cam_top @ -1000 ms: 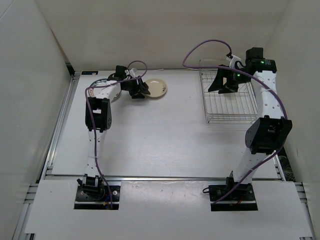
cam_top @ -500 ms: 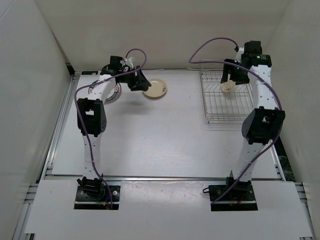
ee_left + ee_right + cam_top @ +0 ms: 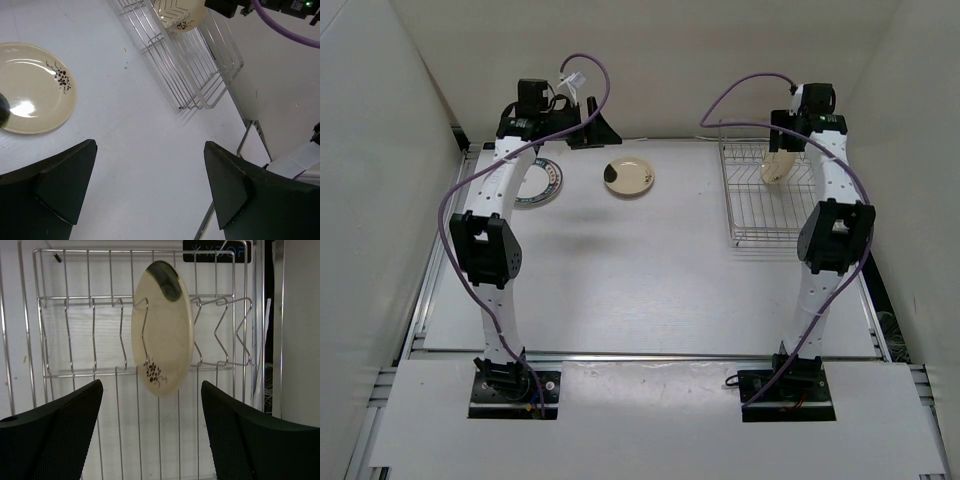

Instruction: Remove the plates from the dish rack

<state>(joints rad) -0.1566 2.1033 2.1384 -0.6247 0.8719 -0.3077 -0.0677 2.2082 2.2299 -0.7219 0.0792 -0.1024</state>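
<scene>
My right gripper lowers astride the cream plate's rim and closes next, since the plate stands on edge in the wire slots with its upper rim (image 3: 790,163) (image 3: 189,352) clear.
The dish rack (image 3: 770,215) stands at the table's back right, and one cream plate (image 3: 777,165) with a dark patch stands on edge in its wire slots (image 3: 162,325). My right gripper (image 3: 786,135) hovers over it, open, with nothing between the fingers (image 3: 151,385). A second cream plate (image 3: 629,177) lies flat on the table at the back centre. A white plate with a dark patterned rim (image 3: 542,184) lies to its left, partly under my left arm. My left gripper (image 3: 592,130) is raised above and behind them, open and empty (image 3: 150,147).
White walls close in the table on three sides, and the rack (image 3: 185,55) sits close to the right wall. Purple cables loop above both arms. A metal rail runs along the table's left edge (image 3: 445,240).
My left gripper has lifted up and back, away from the cream plate on the table, and its jaws have spread wider. My right arm has drawn back, uncovering the plate in the rack.
</scene>
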